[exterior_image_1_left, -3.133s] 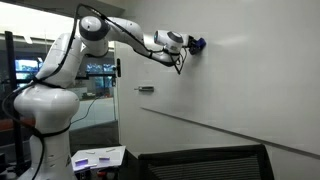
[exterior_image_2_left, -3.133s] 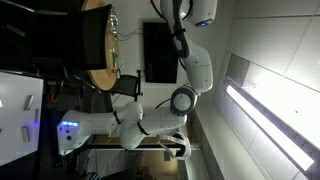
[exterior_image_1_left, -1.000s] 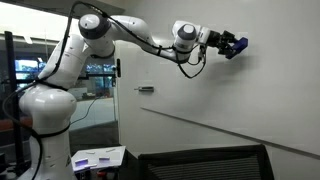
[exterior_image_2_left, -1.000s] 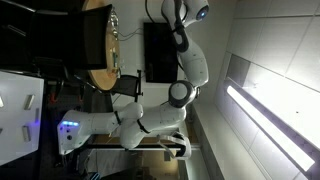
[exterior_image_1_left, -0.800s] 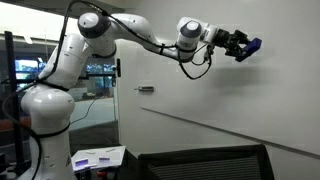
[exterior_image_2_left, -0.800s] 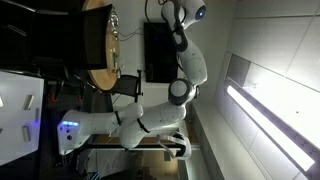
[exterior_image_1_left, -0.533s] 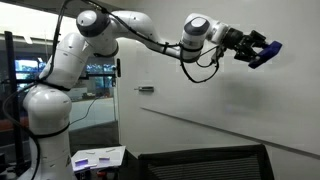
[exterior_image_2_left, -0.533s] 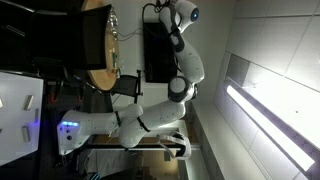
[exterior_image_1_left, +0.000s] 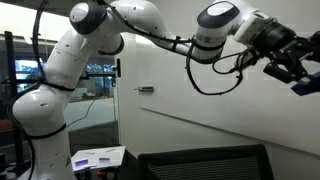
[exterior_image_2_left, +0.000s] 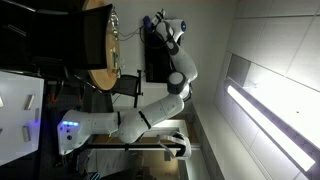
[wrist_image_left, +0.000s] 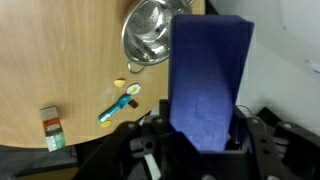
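The bare part of the wood is free of things, so my gripper should next move toward the left in the wrist view and down to let go of the block there.
My gripper (wrist_image_left: 205, 125) is shut on a blue rectangular block (wrist_image_left: 208, 75), which fills the middle of the wrist view. In an exterior view the gripper (exterior_image_1_left: 297, 72) is held high at the far right, away from the white wall, with the blue block (exterior_image_1_left: 306, 87) at its tip. Below it in the wrist view lies a wooden table (wrist_image_left: 60, 60) with a metal bowl (wrist_image_left: 152, 30), a blue-and-yellow object (wrist_image_left: 118, 104) and a small box (wrist_image_left: 52, 125). In an exterior view the arm (exterior_image_2_left: 170, 45) reaches over the round table (exterior_image_2_left: 98, 45).
A white wall (exterior_image_1_left: 200, 110) with a small fixture (exterior_image_1_left: 146, 90) stands behind the arm. A purple-and-white box (exterior_image_1_left: 98, 157) lies low by the robot base. A dark surface (exterior_image_1_left: 200, 163) is at the bottom.
The arm has swung from the wall toward the right and closer to the camera, carrying the blue block. The gripper has stayed shut on it.
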